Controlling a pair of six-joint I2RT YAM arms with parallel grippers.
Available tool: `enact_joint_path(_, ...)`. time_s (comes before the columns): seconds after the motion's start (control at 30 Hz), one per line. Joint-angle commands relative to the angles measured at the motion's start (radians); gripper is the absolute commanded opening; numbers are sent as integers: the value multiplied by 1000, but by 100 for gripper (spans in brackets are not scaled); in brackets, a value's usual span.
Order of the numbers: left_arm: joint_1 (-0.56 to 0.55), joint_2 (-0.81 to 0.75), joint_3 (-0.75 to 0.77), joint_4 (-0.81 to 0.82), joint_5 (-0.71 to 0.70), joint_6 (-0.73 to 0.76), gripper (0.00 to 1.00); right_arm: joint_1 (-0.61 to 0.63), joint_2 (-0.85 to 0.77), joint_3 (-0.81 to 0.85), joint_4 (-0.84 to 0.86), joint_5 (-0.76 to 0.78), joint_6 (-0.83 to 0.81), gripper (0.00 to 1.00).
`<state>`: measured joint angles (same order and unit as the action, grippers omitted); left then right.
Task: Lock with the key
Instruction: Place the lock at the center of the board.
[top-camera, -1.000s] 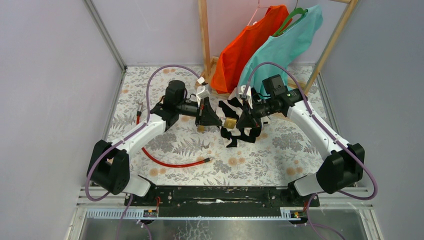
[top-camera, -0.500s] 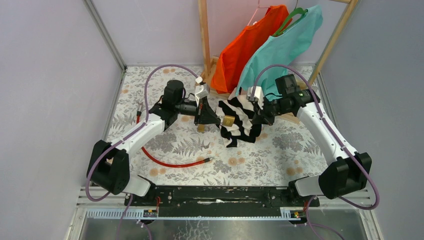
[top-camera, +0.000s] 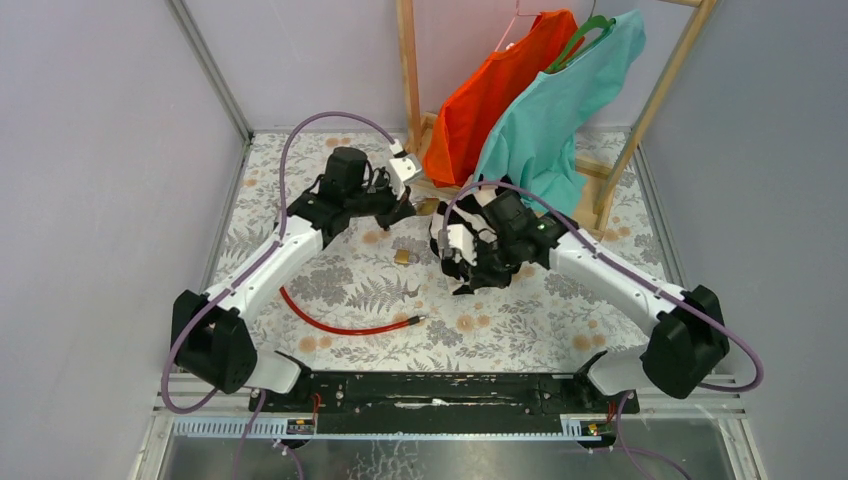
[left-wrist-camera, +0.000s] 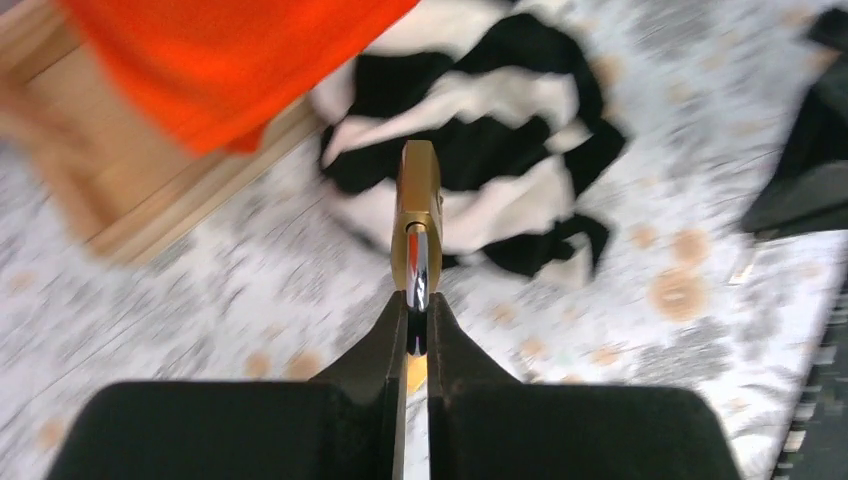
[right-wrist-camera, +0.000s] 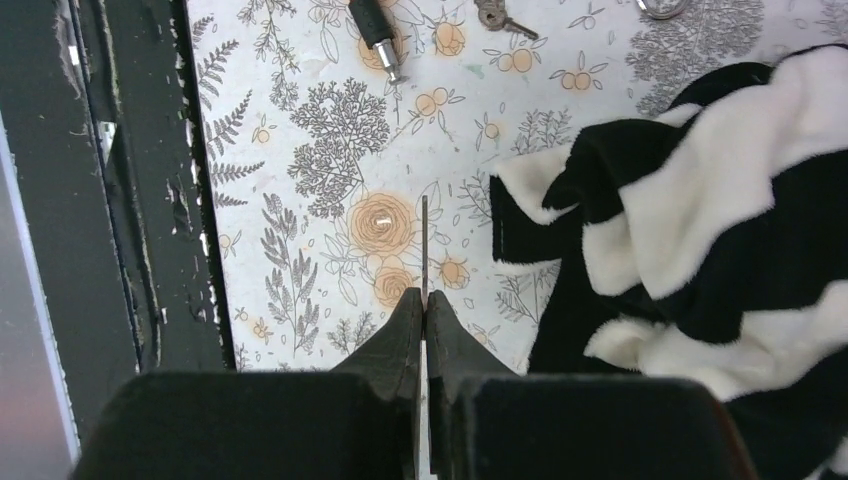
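My left gripper goes down and to its left in the top view next, onto bare mat (top-camera: 378, 249) beside the brass block, to free the padlock's shackle.
My left gripper (left-wrist-camera: 417, 300) is shut on the steel shackle (left-wrist-camera: 418, 262) of the brass padlock (left-wrist-camera: 417, 195) and holds it in the air. In the top view the left gripper (top-camera: 412, 207) holds the padlock (top-camera: 428, 207) near the wooden rack. My right gripper (right-wrist-camera: 424, 298) is shut on the key (right-wrist-camera: 424, 245), a thin dark blade seen edge-on that sticks out over the floral mat. In the top view the right gripper (top-camera: 468, 266) is low over the striped cloth (top-camera: 480, 250). The left wrist view is blurred.
A second brass padlock (top-camera: 403, 257) lies on the mat. A red cable (top-camera: 340, 323) ends in a metal plug (right-wrist-camera: 378, 30). Another small key (right-wrist-camera: 498, 16) lies by it. Orange and teal garments (top-camera: 500, 90) hang on the wooden rack. The black base rail (right-wrist-camera: 130, 180) is close.
My left gripper has carried the padlock up and back toward the rack. My right arm has swung left and toward the near side, down over the striped cloth, with the key still held.
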<state>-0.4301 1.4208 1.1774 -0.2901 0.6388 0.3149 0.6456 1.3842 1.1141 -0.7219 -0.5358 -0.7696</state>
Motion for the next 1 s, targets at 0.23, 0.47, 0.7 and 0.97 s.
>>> enact_joint_path(0.23,56,-38,-155,-40,-627,211,0,135,134,56,108,12,73,0)
enact_joint_path(0.47,57,94,-218,71,-797,174,0,137,120,39,120,30,79,0)
enact_joint_path(0.7,49,177,-267,135,-851,141,10,135,138,54,120,5,97,0)
enact_joint_path(0.97,39,160,-377,185,-789,104,33,136,166,39,233,31,128,0)
